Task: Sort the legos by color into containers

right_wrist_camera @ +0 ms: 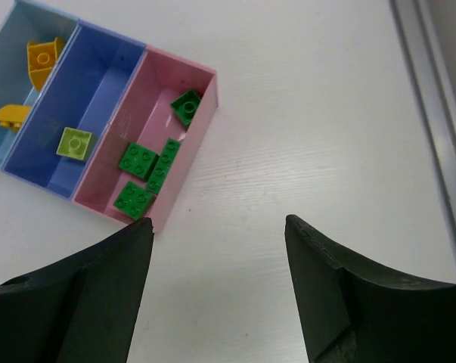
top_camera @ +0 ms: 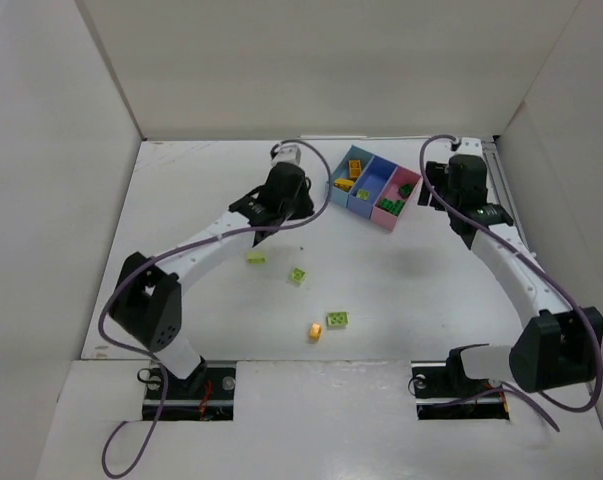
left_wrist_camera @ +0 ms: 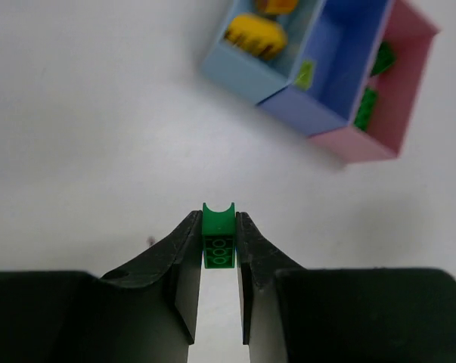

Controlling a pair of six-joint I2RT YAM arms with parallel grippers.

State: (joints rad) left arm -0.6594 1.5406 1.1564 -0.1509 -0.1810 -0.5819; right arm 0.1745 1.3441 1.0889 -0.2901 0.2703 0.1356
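Note:
The left gripper swings to the right in the top view next, past the darker blue bin and over the pink bin (right_wrist_camera: 148,106), since dark green legos lie there.
My left gripper (left_wrist_camera: 218,225) is shut on a small dark green lego (left_wrist_camera: 218,240), pinched upright between the fingertips above the bare table. The containers lie ahead to its upper right: light blue (left_wrist_camera: 239,72), darker blue (left_wrist_camera: 341,60) and pink (left_wrist_camera: 409,83). The light blue bin (right_wrist_camera: 4,98) holds yellow-orange legos (right_wrist_camera: 42,57). One lime lego (right_wrist_camera: 75,144) lies in the darker blue bin (right_wrist_camera: 99,83), and several dark green legos (right_wrist_camera: 137,160) lie in the pink bin (right_wrist_camera: 148,106). My right gripper (right_wrist_camera: 218,223) hangs open and holds nothing, just right of the pink bin.
Loose legos lie on the table between the arms: lime ones (top_camera: 256,258), (top_camera: 297,275), (top_camera: 337,320) and an orange one (top_camera: 315,331). White walls enclose the table on three sides. A metal rail (right_wrist_camera: 432,98) runs along the right edge.

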